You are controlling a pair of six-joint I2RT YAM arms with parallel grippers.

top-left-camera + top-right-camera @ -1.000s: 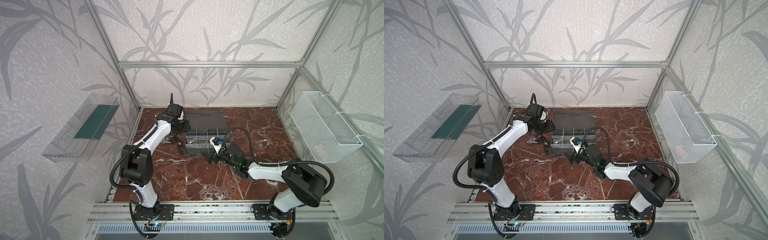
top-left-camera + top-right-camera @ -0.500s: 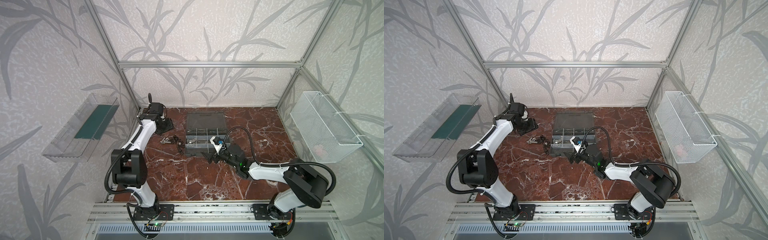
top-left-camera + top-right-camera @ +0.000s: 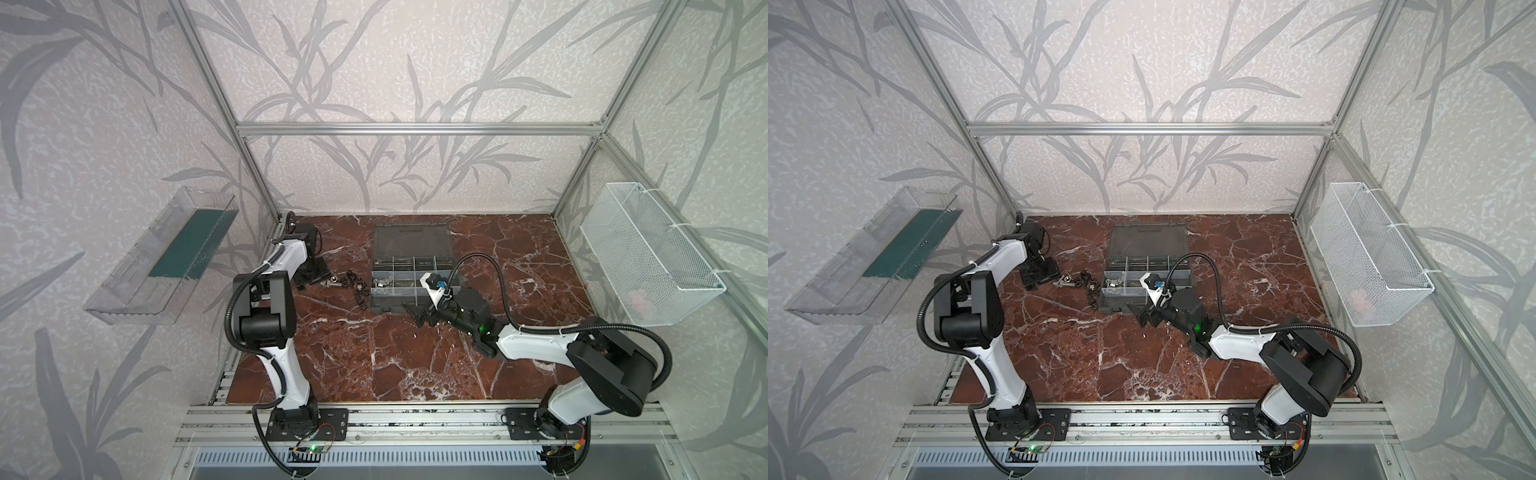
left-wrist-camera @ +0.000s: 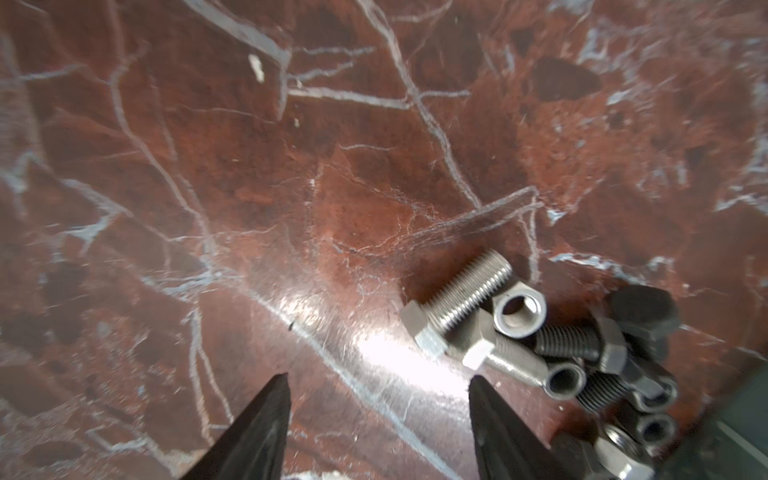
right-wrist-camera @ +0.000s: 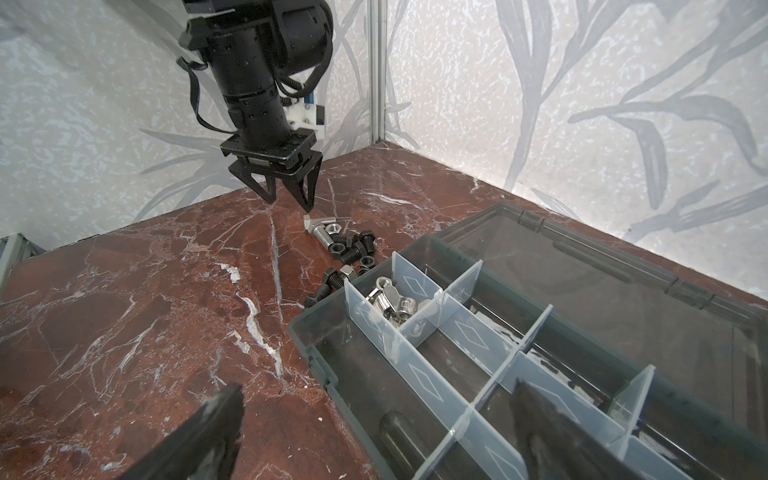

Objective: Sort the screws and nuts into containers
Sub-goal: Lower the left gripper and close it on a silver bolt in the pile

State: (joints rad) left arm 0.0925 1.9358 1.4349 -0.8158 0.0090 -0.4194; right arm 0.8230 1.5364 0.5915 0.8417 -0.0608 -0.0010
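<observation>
My left gripper needs to lower toward the pile next and close on the silver screw's head end, which is below my open fingers.
Loose black and silver screws (image 3: 349, 284) and nuts (image 4: 519, 309) lie in a small pile on the red marble floor, left of the open grey organizer case (image 3: 415, 305). In the left wrist view a silver screw (image 4: 457, 299) lies at the pile's near end. My left gripper (image 5: 289, 203) stands open just left of the pile (image 3: 1079, 284), tips down, holding nothing. One of the containers (image 5: 390, 301) holds several silver pieces. At the case's front edge my right gripper (image 5: 378, 388) hangs open and empty, one finger (image 5: 208, 432) over the floor and the other over the compartments.
The case's flat lid (image 3: 409, 241) lies open toward the back wall. A clear plastic tray (image 3: 162, 257) hangs on the left wall and a white wire basket (image 3: 648, 257) on the right wall. Aluminium posts frame the corners.
My left arm has swung away from the case to the left and come down beside the pile, its jaws a little wider. The right arm has not moved.
</observation>
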